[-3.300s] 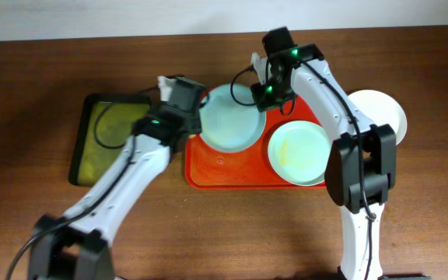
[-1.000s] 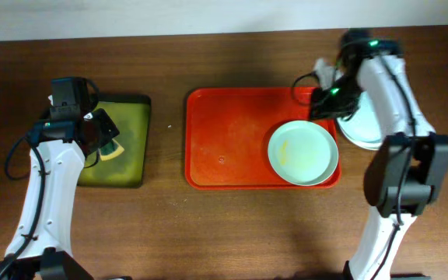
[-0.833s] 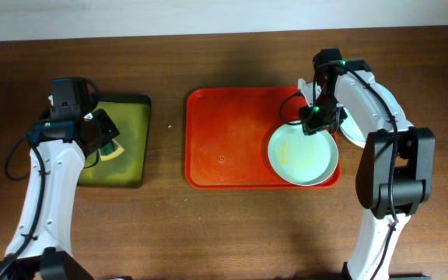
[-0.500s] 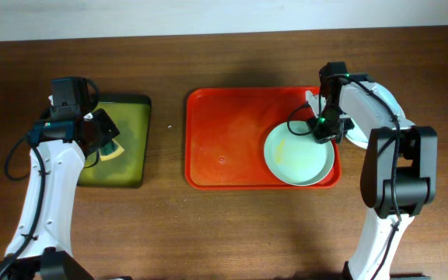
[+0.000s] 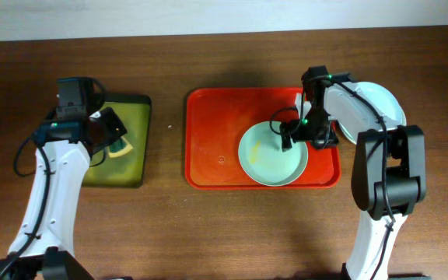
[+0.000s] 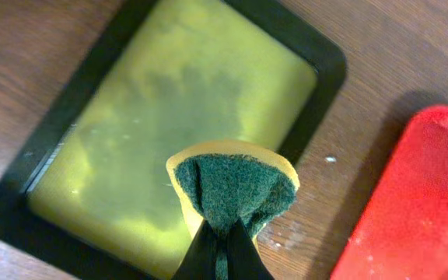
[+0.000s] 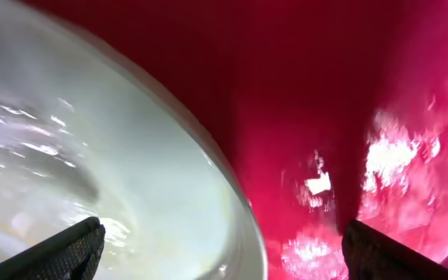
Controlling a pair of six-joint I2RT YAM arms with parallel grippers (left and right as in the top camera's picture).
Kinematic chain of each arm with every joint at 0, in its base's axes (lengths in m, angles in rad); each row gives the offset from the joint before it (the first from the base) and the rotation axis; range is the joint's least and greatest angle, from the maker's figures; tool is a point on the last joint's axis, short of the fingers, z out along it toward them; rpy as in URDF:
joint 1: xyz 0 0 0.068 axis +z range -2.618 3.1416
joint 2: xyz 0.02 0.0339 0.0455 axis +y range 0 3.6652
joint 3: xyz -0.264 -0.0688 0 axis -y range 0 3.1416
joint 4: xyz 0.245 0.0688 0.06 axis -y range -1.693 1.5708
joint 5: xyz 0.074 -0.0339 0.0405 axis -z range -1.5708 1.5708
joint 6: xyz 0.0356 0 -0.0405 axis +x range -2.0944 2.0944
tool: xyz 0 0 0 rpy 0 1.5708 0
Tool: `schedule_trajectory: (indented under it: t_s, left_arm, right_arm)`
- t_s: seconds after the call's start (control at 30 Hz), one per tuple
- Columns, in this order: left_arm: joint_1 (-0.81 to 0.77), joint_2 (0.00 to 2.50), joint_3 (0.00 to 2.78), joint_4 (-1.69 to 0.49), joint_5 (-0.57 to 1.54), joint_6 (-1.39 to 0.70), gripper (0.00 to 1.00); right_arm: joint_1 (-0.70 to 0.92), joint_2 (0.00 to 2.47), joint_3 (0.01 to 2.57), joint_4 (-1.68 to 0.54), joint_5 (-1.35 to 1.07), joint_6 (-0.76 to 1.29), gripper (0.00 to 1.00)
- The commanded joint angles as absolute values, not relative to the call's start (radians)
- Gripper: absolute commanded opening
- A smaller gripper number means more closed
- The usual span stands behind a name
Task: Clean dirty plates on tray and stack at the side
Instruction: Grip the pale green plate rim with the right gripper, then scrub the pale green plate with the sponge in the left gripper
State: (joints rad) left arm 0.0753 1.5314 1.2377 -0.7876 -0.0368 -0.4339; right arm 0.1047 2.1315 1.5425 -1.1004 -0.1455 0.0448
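The yellowish-green inside of the dark tray (image 6: 155,148) is open below. My left gripper should lower the sponge (image 6: 233,187) down into it next and let go of it there.
One pale mint-blue plate (image 5: 267,155) lies in the right half of the red tray (image 5: 216,144), with a faint yellowish smear inside. My right gripper (image 5: 302,133) is low over its right rim, open. In the right wrist view the fingers (image 7: 67,253) stand wide apart with the plate's rim (image 7: 236,210) between them, the right gripper (image 7: 232,260) sliding the plate left. Off the tray, at the right, sits a stack of plates (image 5: 385,105). My left gripper (image 6: 224,247) is shut on a yellow-and-green sponge (image 6: 233,187) over the dark tray (image 6: 131,140).
The dark tray (image 5: 134,167) with its yellowish-green inside rests on the wooden table left of the red tray. A corner of the red tray (image 6: 426,202) shows at the right of the left wrist view. The right arm stretches across the stack.
The right gripper left the stack at the side, came back to the plate on the tray and opened wide. That plate has slid left. The left arm moved from the red tray to over the dark tray.
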Motion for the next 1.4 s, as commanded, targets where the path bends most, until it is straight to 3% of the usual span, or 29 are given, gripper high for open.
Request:
schedule_trajectory:
  t_s: [0.0, 0.03, 0.07, 0.17, 0.33, 0.57, 1.07, 1.13, 1.27, 1.37]
  left_arm:
    - [0.034, 1.523, 1.228, -0.777, -0.014, -0.408, 0.00]
    - [0.021, 1.523, 1.228, -0.778, -0.014, -0.409, 0.00]
    - [0.008, 1.523, 1.227, -0.778, -0.014, -0.408, 0.00]
    - [-0.043, 1.523, 1.227, -0.778, -0.014, -0.408, 0.00]
    - [-0.217, 1.526, 1.227, -0.745, 0.062, -0.410, 0.00]
    - [-0.462, 1.655, 1.227, -0.604, 0.027, -0.538, 0.00]
    - [-0.511, 2.000, 1.227, -0.413, 0.079, -0.562, 0.00]
    - [-0.509, 2.016, 1.227, -0.450, -0.026, -0.545, 0.00]
    - [-0.507, 1.977, 1.229, -0.588, -0.465, -0.545, 0.00]
    - [-0.507, 1.887, 1.229, -0.621, -0.565, -0.545, 0.00]
  right_arm:
    - [0.104, 2.133, 1.487, -1.093, -0.130, 0.061, 0.84]
    - [0.105, 2.133, 1.477, -1.103, -0.130, 0.061, 0.52]
    - [0.105, 2.133, 1.473, -1.107, -0.130, 0.061, 0.28]
    - [0.105, 2.133, 1.473, -1.107, -0.130, 0.062, 0.04]
    - [0.128, 2.133, 1.473, -1.031, -0.314, 0.062, 0.04]
    - [0.265, 2.133, 1.473, -0.887, -0.303, 0.178, 0.04]
    - [0.294, 2.133, 1.473, -0.859, -0.303, 0.178, 0.04]
    - [0.294, 2.133, 1.473, -0.860, -0.303, 0.178, 0.04]
    - [0.294, 2.133, 1.473, -0.863, -0.303, 0.178, 0.04]
    - [0.294, 2.133, 1.473, -0.858, -0.303, 0.178, 0.04]
